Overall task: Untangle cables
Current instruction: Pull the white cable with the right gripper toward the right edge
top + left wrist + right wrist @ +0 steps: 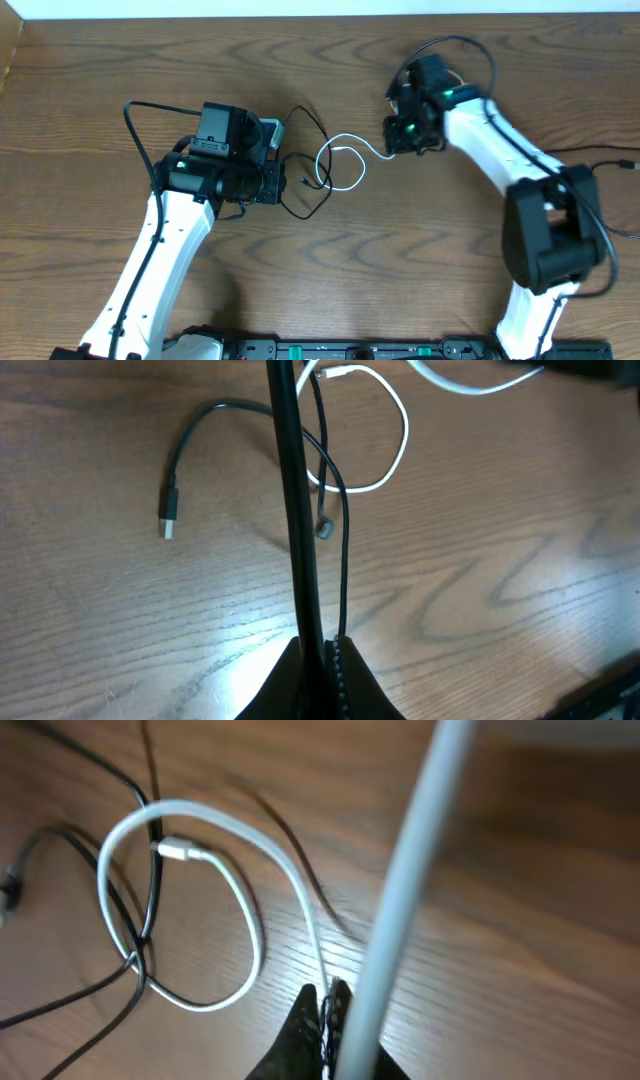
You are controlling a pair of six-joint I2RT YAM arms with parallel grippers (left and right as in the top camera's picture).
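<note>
The right gripper pulls away to the right in the overhead view next and releases over the separate black cable, since the white loop crosses the held one.
The white cable [345,138] lies in a loop at the table's middle, crossing the black cable [318,205], which loops through it. My left gripper [283,185] is shut on the black cable just left of the tangle. In the left wrist view the jaws [322,655] pinch the black cable [345,540], whose USB plug [167,520] lies free on the left; the white loop [403,435] lies beyond. My right gripper [392,148] is shut on the white cable's right end. In the right wrist view the jaws [325,1005] pinch the white cable [255,925], and the black cable [150,870] crosses its loop.
The wooden table [100,60] carries only the cables and the arms. Thicker black robot wires [135,130] arc above the right arm [470,45] and beside the left arm. A white wall edge runs along the far side.
</note>
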